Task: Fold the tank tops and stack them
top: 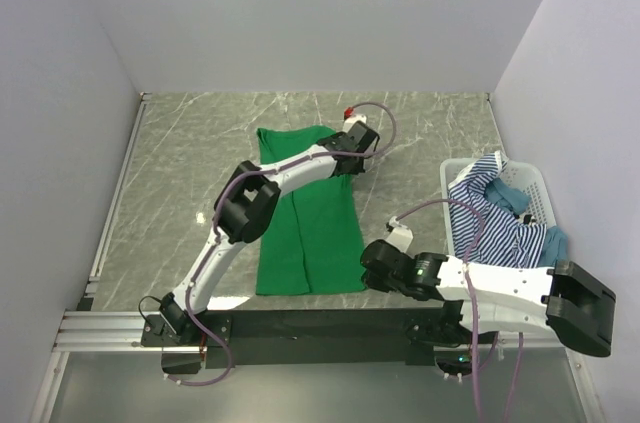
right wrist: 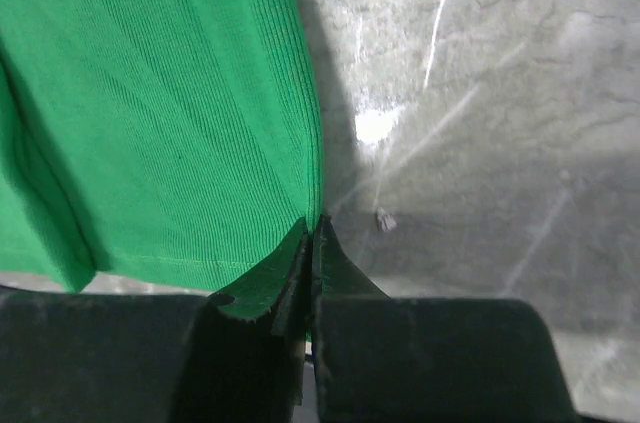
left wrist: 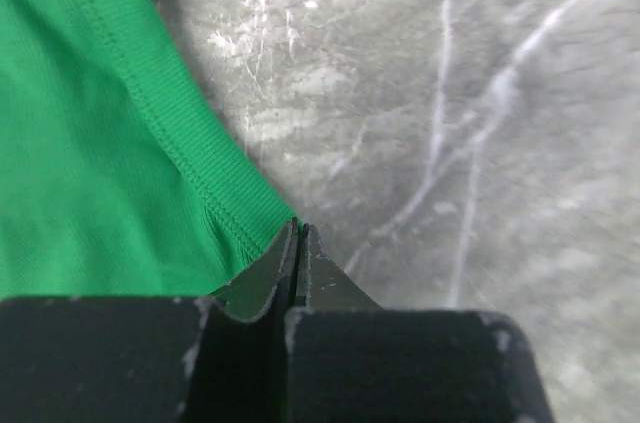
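Note:
The held side of the tank top still lies open. The right gripper carries that side's edge to the left in the top view next and releases it at the folded flap's edge (top: 306, 285) (right wrist: 78, 263).
The green tank top (top: 305, 233) lies flat and lengthwise on the marble table. My left gripper (top: 352, 151) is at its far right corner; in the left wrist view the gripper (left wrist: 299, 229) is shut, its tips pinching the hemmed edge of the green cloth (left wrist: 90, 143). My right gripper (top: 365, 265) is at the near right corner. Seen from the right wrist, it (right wrist: 315, 226) is shut on the side edge of the green top (right wrist: 160, 113). The striped tank top (top: 490, 218) and the teal one (top: 515, 198) lie heaped in the basket.
The white slatted basket (top: 540, 183) stands at the right edge of the table, against the wall. Bare marble (top: 180, 173) lies left of the green top. White walls close in the table on three sides.

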